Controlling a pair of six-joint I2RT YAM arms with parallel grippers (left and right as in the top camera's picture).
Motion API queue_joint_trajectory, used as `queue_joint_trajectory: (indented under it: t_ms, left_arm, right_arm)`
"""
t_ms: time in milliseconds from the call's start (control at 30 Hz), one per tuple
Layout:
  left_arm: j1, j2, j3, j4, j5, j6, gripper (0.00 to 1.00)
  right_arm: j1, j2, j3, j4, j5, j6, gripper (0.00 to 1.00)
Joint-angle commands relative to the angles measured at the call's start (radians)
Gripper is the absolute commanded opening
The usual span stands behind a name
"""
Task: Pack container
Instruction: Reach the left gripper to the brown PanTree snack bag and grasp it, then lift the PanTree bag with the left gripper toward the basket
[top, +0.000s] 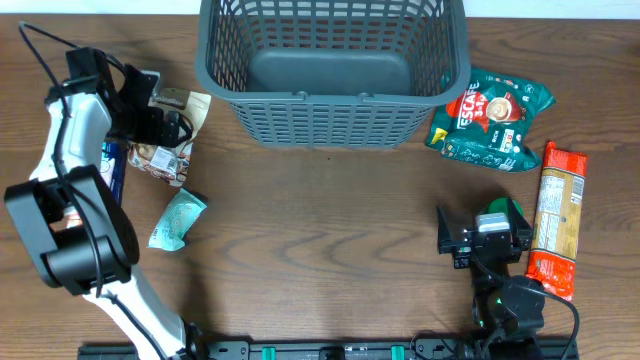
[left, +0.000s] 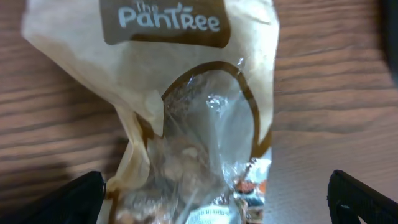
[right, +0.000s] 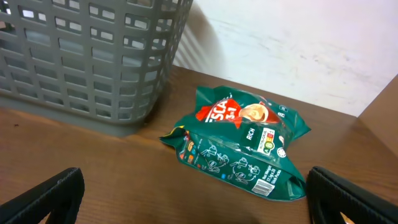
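Observation:
My left gripper will move down over the bag's middle (top: 174, 134) (left: 191, 147) next and then close there, since its open fingers are wide apart on either side of the snack bag.
The dark grey lattice container (top: 335, 120) stands at the back middle of the table, with nothing visible in it; its wall also shows in the right wrist view (right: 81, 62). My left gripper (top: 150, 118) is open, its fingers wide on either side of a beige and clear Pantree snack bag (top: 172, 140) lying on the table at the left; the bag fills the left wrist view (left: 193, 124). My right gripper (top: 455, 240) is open and empty at the front right, facing a green Nescafe packet (top: 492, 120) that also shows in the right wrist view (right: 242, 146).
A small mint-green packet (top: 177, 220) lies in front of the snack bag. A blue packet (top: 112, 165) lies under the left arm. A long orange pasta packet (top: 558, 218) lies at the right edge. Bare wood lies in front of the container.

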Motion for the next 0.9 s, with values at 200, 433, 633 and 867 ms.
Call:
queue_joint_trajectory:
  t_ms: [200, 433, 633, 867]
  left_arm:
    - [-0.002, 0.063, 0.019, 0.029, -0.011, -0.010, 0.99]
    - [-0.002, 0.068, 0.018, 0.024, 0.027, -0.010, 0.99]
    - [-0.001, 0.082, 0.012, 0.039, 0.020, -0.038, 0.99]
    - [-0.002, 0.140, 0.012, 0.041, -0.049, -0.221, 0.99]
  right_arm:
    - [-0.003, -0.006, -0.004, 0.000, -0.001, 0.016, 0.99]
    - [-0.003, -0.006, -0.004, 0.000, -0.001, 0.016, 0.99]
    - [-0.003, -0.006, -0.004, 0.000, -0.001, 0.016, 0.99]
    - [-0.003, -0.006, -0.004, 0.000, -0.001, 0.016, 0.99]
